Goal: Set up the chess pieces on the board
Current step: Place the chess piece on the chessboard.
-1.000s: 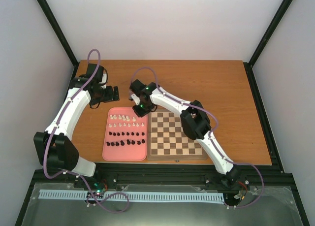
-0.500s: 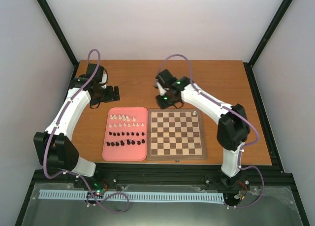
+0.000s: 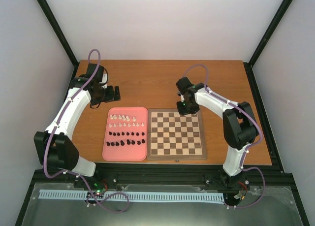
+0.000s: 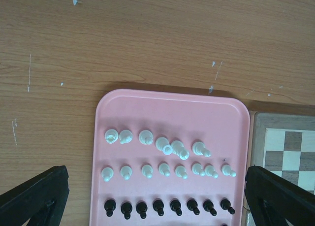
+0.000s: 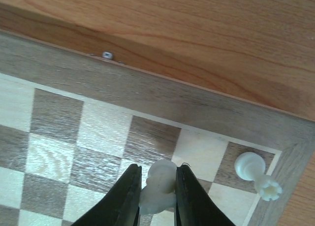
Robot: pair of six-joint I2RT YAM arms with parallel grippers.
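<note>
Next, my right gripper shifts, lowers and releases at the light square beside the rook, as that square lies below it, to its right in the wrist view.
My right gripper (image 5: 157, 189) is shut on a white chess piece (image 5: 158, 179), held just above the board (image 5: 147, 93) near its far right corner. One white rook (image 5: 255, 171) stands on the corner square there. From above, the right gripper (image 3: 186, 108) hangs over the board's (image 3: 176, 137) far edge. The other chess pieces sit on a pink tray (image 4: 172, 108): two rows of white ones (image 4: 167, 159) and black pawns (image 4: 167, 206) below them. My left gripper (image 3: 113, 94) hovers open over the table beyond the tray, its fingers (image 4: 34, 196) wide apart and empty.
The pink tray (image 3: 109, 143) lies flush against the board's left side. Bare wooden table (image 3: 162, 80) stretches behind both. Black frame posts rise at the table's far corners, and white walls close in the sides.
My right arm has swung right from the tray's far right corner along the board's far edge, carrying the white piece. The left arm has not moved.
</note>
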